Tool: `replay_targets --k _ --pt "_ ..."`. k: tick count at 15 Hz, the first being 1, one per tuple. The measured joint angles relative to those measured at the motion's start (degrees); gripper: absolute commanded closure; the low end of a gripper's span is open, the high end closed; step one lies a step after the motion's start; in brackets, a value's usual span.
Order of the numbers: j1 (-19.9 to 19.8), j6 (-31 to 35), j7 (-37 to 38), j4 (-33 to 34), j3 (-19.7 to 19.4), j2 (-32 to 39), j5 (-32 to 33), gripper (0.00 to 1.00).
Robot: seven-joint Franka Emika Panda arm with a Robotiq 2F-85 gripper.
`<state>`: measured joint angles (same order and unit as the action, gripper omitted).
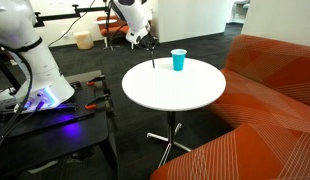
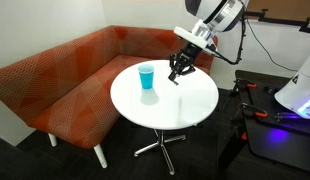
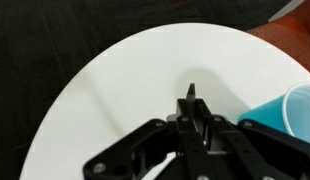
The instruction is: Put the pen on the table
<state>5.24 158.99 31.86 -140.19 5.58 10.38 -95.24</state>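
Observation:
The clear spot beside the cyan cup is below the gripper, so the robot will lower it a little and let go of the pen [image 1: 152, 62] onto the bare white tabletop.
My gripper [image 1: 149, 48] is shut on the pen [image 1: 152, 62], a thin dark stick that hangs down from the fingers over the far edge of the round white table [image 1: 180, 95]. In an exterior view the gripper [image 2: 179, 70] holds the pen [image 2: 175, 79] just above the table top [image 2: 185, 105], beside the cyan cup [image 2: 146, 76]. In the wrist view the closed fingers [image 3: 193, 118] clamp the pen, whose tip [image 3: 192, 92] pokes out over the table [image 3: 105, 90]. Whether the tip touches the top is unclear.
The cyan cup [image 1: 178, 60] stands upright on the table near the gripper and also shows in the wrist view [image 3: 292, 108]. An orange sofa [image 2: 65, 75] curves round the table. A dark bench [image 1: 55, 125] carries the robot base.

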Motion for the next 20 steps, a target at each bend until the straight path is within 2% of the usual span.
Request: replay_targets --k 8,14,20 --pt "0.68 3.09 18.78 3.58 -0.36 6.13 21.93 0.97" --pt "3.11 3.79 34.92 3.91 -2.78 7.03 39.0 0.97" --pt "4.45 3.77 46.37 4.13 -4.43 7.16 51.68 0.97"
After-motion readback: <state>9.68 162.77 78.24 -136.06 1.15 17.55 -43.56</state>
